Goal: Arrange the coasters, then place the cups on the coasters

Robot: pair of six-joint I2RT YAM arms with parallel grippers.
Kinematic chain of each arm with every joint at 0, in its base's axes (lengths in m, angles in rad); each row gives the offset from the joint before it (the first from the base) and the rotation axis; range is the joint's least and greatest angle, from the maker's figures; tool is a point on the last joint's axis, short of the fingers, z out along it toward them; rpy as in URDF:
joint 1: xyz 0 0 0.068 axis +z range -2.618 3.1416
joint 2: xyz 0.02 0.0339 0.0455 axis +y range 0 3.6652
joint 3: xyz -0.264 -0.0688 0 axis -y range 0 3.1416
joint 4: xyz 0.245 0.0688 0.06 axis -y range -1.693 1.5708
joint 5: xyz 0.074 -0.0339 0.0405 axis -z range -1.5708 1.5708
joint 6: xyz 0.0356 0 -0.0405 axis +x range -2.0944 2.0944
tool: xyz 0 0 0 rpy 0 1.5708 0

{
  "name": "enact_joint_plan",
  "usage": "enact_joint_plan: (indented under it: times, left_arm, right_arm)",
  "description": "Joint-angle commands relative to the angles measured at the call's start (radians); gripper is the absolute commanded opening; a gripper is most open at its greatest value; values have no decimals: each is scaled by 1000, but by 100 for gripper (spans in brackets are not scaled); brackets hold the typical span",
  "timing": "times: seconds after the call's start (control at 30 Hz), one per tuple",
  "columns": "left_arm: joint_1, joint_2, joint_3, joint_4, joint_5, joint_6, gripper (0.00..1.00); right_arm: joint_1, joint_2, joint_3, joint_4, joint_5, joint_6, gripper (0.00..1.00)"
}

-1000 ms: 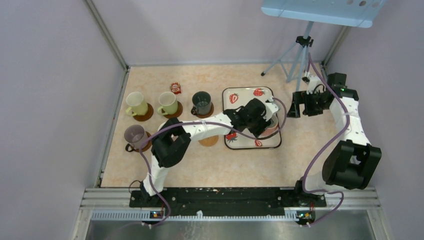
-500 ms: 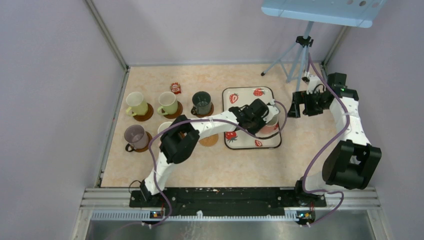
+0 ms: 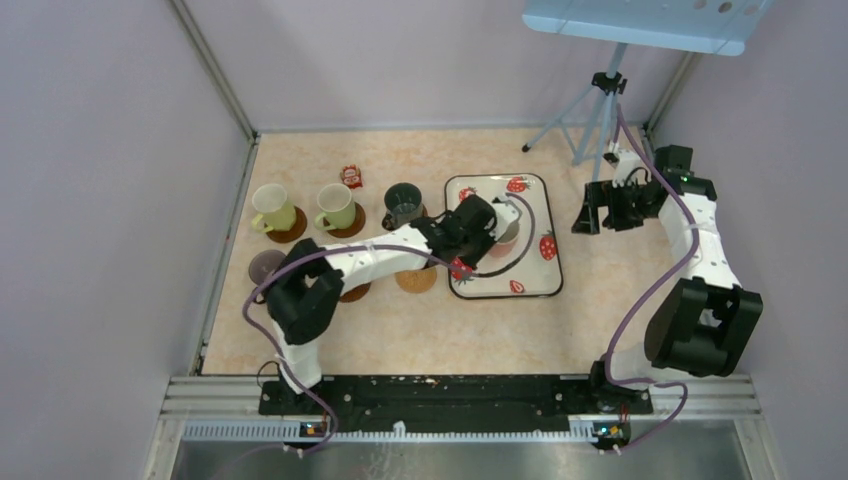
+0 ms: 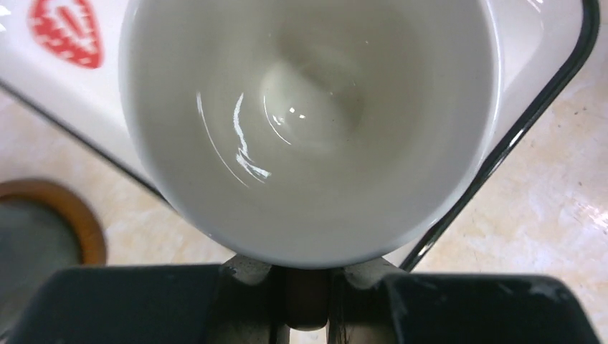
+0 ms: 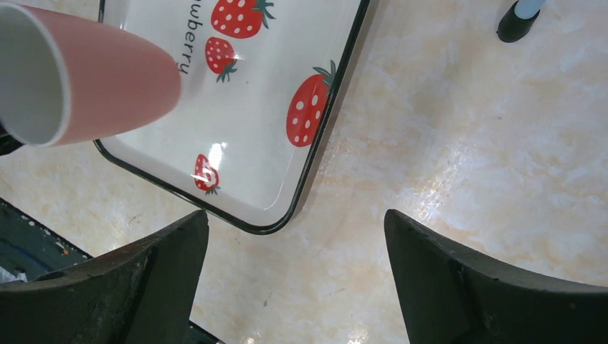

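The bare tan coaster is below my left gripper and to its left in the top view, so my left gripper will next carry the pink cup back and down onto the coaster.
My left gripper (image 3: pixel 495 228) (image 4: pixel 308 278) is shut on the handle of the pink cup (image 3: pixel 507 236) (image 5: pixel 107 79) (image 4: pixel 308 122). The cup hangs tilted over the left half of the strawberry tray (image 3: pixel 545 285) (image 5: pixel 236 143), and its white inside fills the left wrist view. Two yellow-green cups (image 3: pixel 272 208) (image 3: pixel 337 207) and a dark green cup (image 3: pixel 403 204) stand on brown coasters (image 3: pixel 293 232) in the back row. In front, the purple cup (image 3: pixel 264 266) is partly hidden by my left arm. A tan coaster (image 3: pixel 416 281) lies bare beside a dark one (image 3: pixel 353 292). My right gripper (image 3: pixel 590 212) (image 5: pixel 295 218) hangs open and empty right of the tray.
A small red packet (image 3: pixel 351 176) lies behind the back row. Tripod legs (image 3: pixel 585 130) stand at the back right, close behind my right arm. Purple walls close in the table on three sides. Cables loop around both arms.
My left gripper shut on the pink cup's handle and carried it left across the tray. The left elbow swung left over the front cups. The right arm has barely moved.
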Motion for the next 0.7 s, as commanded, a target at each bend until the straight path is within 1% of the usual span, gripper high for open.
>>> enact_joint_plan:
  times: [0.0, 0.13, 0.27, 0.4, 0.53, 0.67]
  left_arm:
    - [19, -227, -83, 156, -67, -39, 0]
    - [55, -340, -184, 95, -111, -126, 0]
    - [113, -451, -300, 51, -141, -161, 0]
    - [171, -533, -371, -13, -81, -179, 0]
    - [174, -633, -465, 12, -55, -160, 0]
    - [185, -665, -532, 43, -77, -146, 0]
  right_arm:
    - [-14, 7, 39, 14, -24, -1, 91]
    - [-14, 13, 41, 1, -21, -4, 90]
    - [-14, 20, 44, -5, -17, -6, 90]
    - [-14, 31, 56, -9, -11, -4, 90]
    - [-14, 32, 53, -3, 0, 2, 90]
    - [-14, 32, 38, 5, -2, 13, 90]
